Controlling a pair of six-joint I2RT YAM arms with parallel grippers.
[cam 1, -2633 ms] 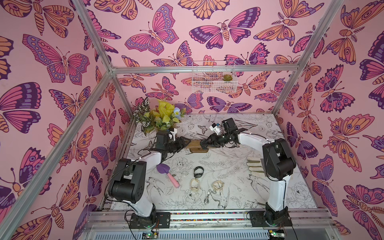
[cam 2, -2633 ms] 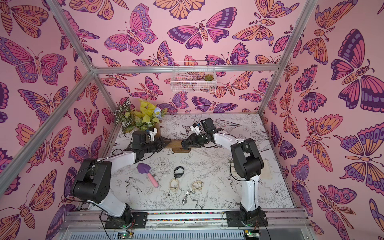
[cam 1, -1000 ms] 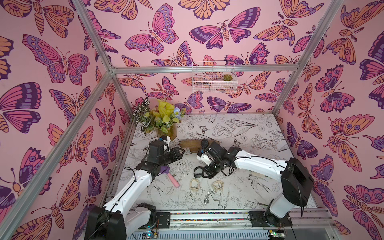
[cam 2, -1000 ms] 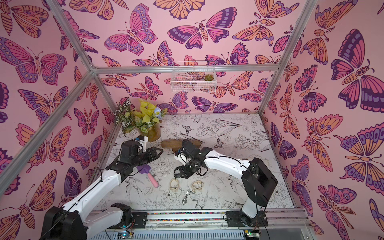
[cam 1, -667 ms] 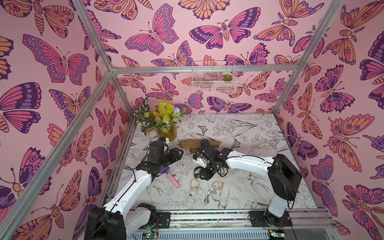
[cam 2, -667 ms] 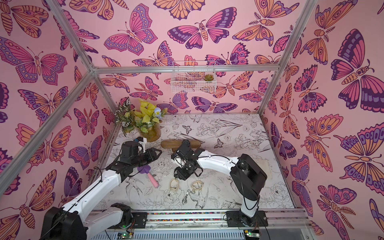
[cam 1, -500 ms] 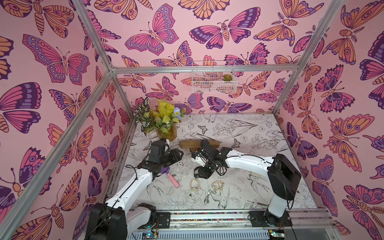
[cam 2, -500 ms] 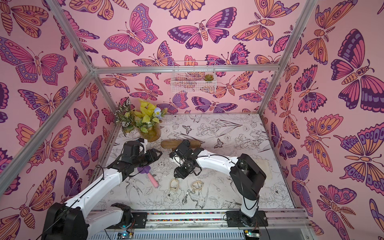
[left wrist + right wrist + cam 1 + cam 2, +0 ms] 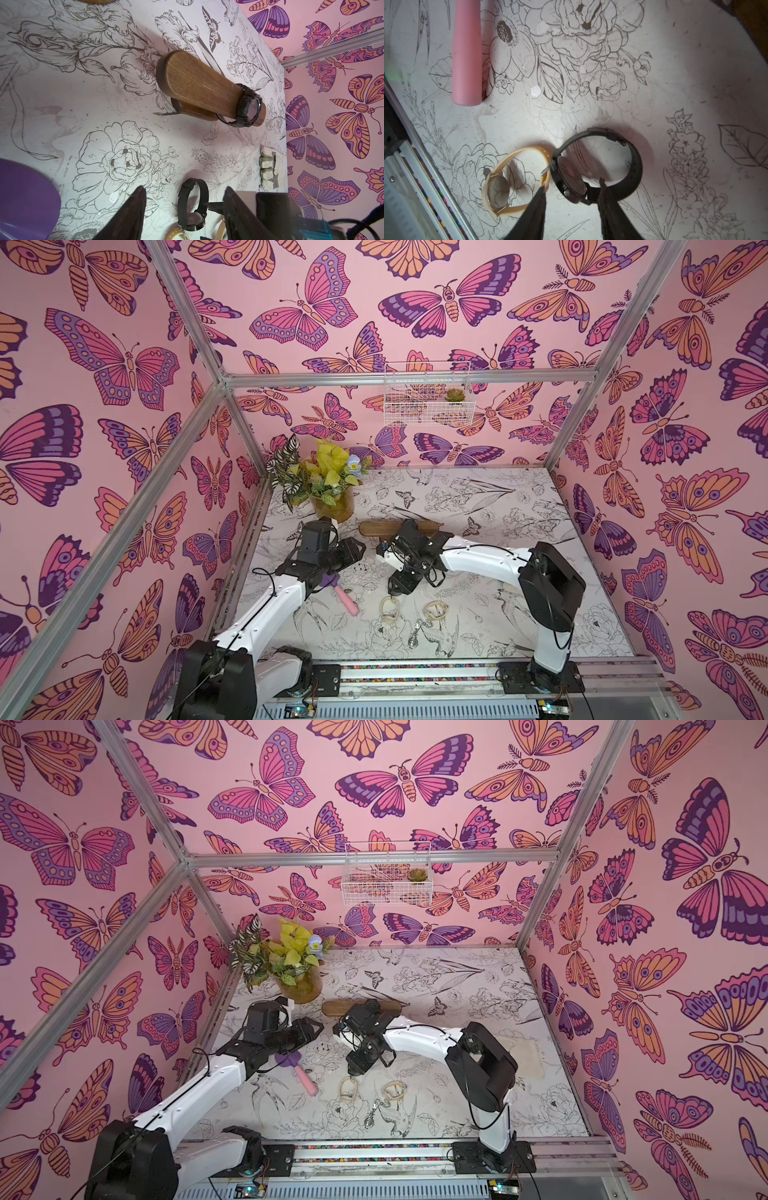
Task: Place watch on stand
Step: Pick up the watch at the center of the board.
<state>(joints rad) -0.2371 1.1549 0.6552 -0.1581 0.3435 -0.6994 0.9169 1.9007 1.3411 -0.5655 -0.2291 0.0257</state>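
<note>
My right gripper lowers onto the case of the black watch (image 9: 569, 178) upon the table and closes next, because that case already lies between its open fingers.
The stand (image 9: 374, 528) (image 9: 332, 1007) is a brown wooden bar near the back left, part hidden by my right arm. In the left wrist view the stand (image 9: 199, 87) carries a black watch (image 9: 249, 110) near its far end. A second black watch (image 9: 598, 166) (image 9: 193, 205) lies on the table. My right gripper (image 9: 572, 184) (image 9: 399, 585) (image 9: 359, 1065) is open low over it, its case between the fingers. In both top views this gripper hides that watch. My left gripper (image 9: 185, 189) (image 9: 353, 549) (image 9: 311, 1029) is open and empty, left of the stand.
Two beige watches (image 9: 390, 608) (image 9: 436, 610) and a silver chain (image 9: 415, 635) lie nearer the front; one beige watch (image 9: 508, 182) touches the black one. A pink-handled purple trowel (image 9: 345, 599) (image 9: 467, 52) lies under my left arm. A plant pot (image 9: 332, 506) stands behind the stand's left end.
Over the last second my right gripper slid left and settled over the black watch on the table. The left arm barely moved.
</note>
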